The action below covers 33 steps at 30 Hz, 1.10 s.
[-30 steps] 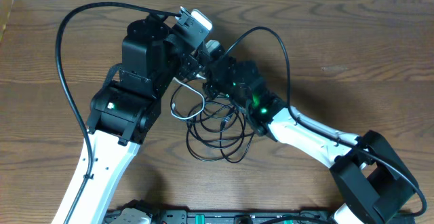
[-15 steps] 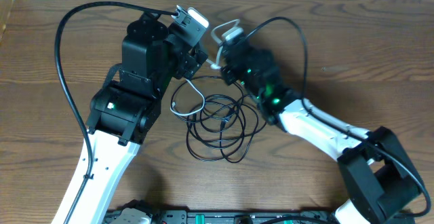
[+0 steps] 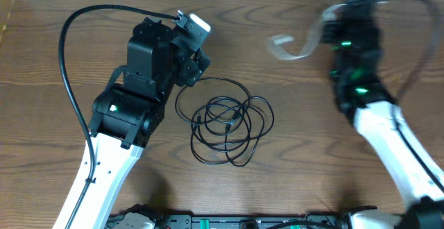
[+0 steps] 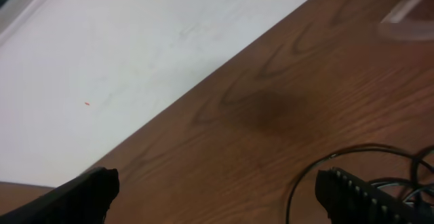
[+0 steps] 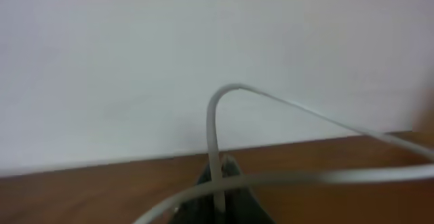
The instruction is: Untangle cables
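I should swing my right gripper to its right in the overhead view, because bare tabletop clear of the coil (image 3: 433, 94) is below it on that side. Then I should lower it there and let go of the white cable (image 3: 295, 48).
A thin black cable (image 3: 225, 121) lies in a loose coil on the wooden table; part of its loop shows in the left wrist view (image 4: 325, 157). My left gripper (image 3: 193, 68) is open and empty, just above the coil's upper left edge (image 4: 217, 193). My right gripper (image 3: 345, 22) is at the far right, blurred by motion, shut on a white cable (image 3: 295, 48) held up off the table. In the right wrist view the white cable (image 5: 215, 129) rises from between the shut fingers (image 5: 222, 175). It shows blurred in the left wrist view (image 4: 407, 20).
A thick black arm cable (image 3: 73, 69) arcs over the left side of the table. A white wall or surface (image 4: 135, 41) borders the table's far edge. The base rail (image 3: 229, 222) runs along the front edge.
My right gripper has swung up and to the right, pulling the white cable out of the black coil. The black coil stays in place. The left arm has hardly moved.
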Available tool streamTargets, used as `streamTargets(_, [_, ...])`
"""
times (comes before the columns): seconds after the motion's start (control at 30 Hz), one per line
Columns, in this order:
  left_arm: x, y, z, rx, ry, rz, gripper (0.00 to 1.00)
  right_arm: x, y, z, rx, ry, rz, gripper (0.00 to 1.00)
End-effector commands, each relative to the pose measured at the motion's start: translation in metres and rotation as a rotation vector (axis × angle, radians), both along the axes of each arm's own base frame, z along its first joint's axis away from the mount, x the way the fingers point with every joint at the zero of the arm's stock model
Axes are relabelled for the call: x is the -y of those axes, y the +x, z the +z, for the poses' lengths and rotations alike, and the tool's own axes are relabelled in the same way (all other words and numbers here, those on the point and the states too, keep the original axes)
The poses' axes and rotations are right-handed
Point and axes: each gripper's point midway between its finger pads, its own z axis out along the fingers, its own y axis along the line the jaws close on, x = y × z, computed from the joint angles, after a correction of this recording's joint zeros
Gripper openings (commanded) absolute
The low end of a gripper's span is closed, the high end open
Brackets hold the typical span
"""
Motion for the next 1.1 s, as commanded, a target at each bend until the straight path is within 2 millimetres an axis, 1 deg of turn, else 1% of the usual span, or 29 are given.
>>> streamTargets(0.0, [-0.003,-0.002,0.008,0.013,-0.027,0.023,0.98,0.076,-0.033,0.028,0.046,0.003,-0.28,0.01])
streamTargets(0.07, [-0.004,-0.002,0.006,0.007,-0.025,0.023,0.98,0.107,-0.049,0.033,0.04,-0.002,-0.375,0.01])
streamTargets(0.13, [-0.004,-0.003,0.005,0.0,-0.022,0.023,0.98,0.136,-0.066,0.033,0.032,0.008,-0.472,0.01])
streamTargets(0.2, [-0.004,-0.004,0.003,-0.009,-0.019,0.023,0.98,0.162,-0.08,0.028,0.028,0.04,-0.565,0.01])
streamTargets(0.3, [-0.005,-0.007,-0.002,-0.028,-0.011,0.023,0.98,0.194,-0.095,0.016,0.018,0.102,-0.654,0.01])
streamTargets(0.37, [-0.006,-0.009,-0.005,-0.042,-0.005,0.023,0.98,0.206,-0.098,0.011,0.006,0.12,-0.658,0.01])
streamTargets(0.47, [-0.007,-0.011,-0.008,-0.057,0.001,0.023,0.98,0.221,-0.097,0.007,0.0,0.141,-0.62,0.01])
streamTargets(0.63, [-0.008,-0.014,-0.013,-0.081,0.01,0.023,0.98,0.244,-0.09,-0.005,-0.016,0.202,-0.487,0.01])
streamTargets(0.7, [-0.009,-0.016,-0.016,-0.095,0.016,0.023,0.98,0.258,-0.092,-0.012,-0.011,0.25,-0.473,0.01])
streamTargets(0.8, [-0.01,-0.018,-0.019,-0.111,0.022,0.023,0.98,0.284,-0.1,-0.028,-0.02,0.294,-0.511,0.01])
streamTargets(0.87, [-0.01,-0.019,-0.021,-0.118,0.025,0.023,0.98,0.301,-0.106,-0.043,-0.043,0.307,-0.547,0.01])
streamTargets(0.97, [-0.004,-0.022,-0.023,-0.135,0.009,-0.007,0.98,0.314,-0.101,-0.064,-0.071,0.347,-0.505,0.12])
streamTargets(1.0, [0.0,-0.024,-0.024,-0.144,-0.005,-0.03,0.98,0.318,-0.099,-0.073,-0.075,0.381,-0.483,0.18])
streamTargets(1.07, [0.006,-0.026,-0.027,-0.16,-0.022,-0.061,0.98,0.327,-0.097,-0.089,-0.078,0.461,-0.471,0.19])
